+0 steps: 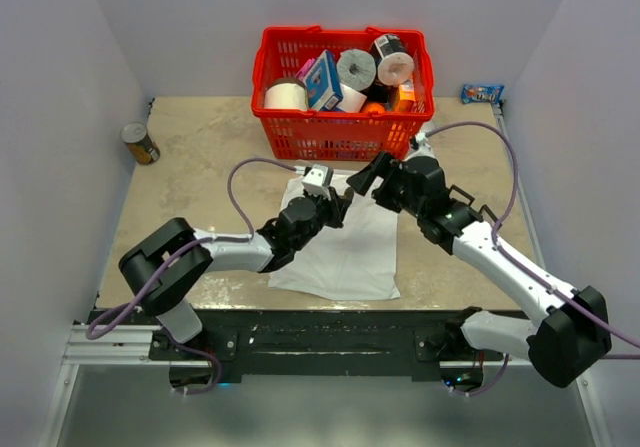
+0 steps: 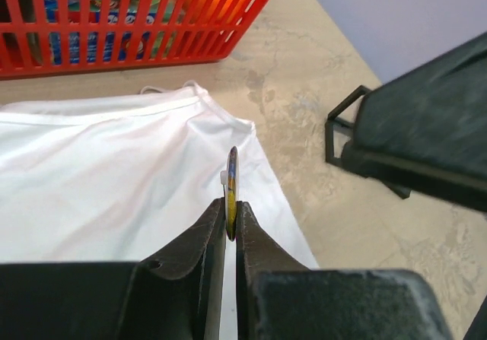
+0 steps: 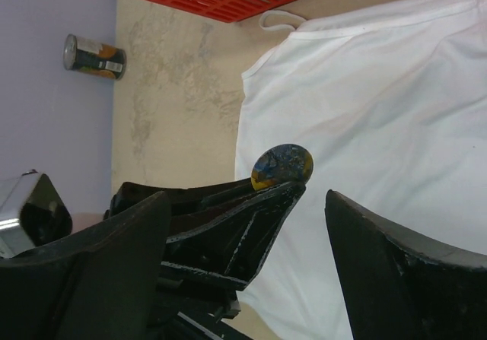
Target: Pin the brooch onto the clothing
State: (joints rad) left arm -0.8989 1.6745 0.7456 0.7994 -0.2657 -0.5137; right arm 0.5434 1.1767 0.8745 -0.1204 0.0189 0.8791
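Next, my right gripper turns and moves left in the top view to straddle the brooch's free rim, since that rim clears the left gripper's fingers.
The brooch, a small thin disc, shows edge-on in the left wrist view, pinched between the tips of my left gripper, which is shut on it. The right wrist view shows the brooch's face, mottled blue-grey with an orange-gold patch. It hangs just above the clothing, a white sleeveless top with thin straps, lying flat on the table. My right gripper stands wide open, with one finger on each side of the left gripper's tips and touching nothing. In the top view both grippers meet over the clothing's upper edge, the left and the right.
A red basket full of rolls and packets stands right behind the clothing. A tin can sits at the far left by the wall. A blue snack packet lies at the far right corner. Walls close in three sides.
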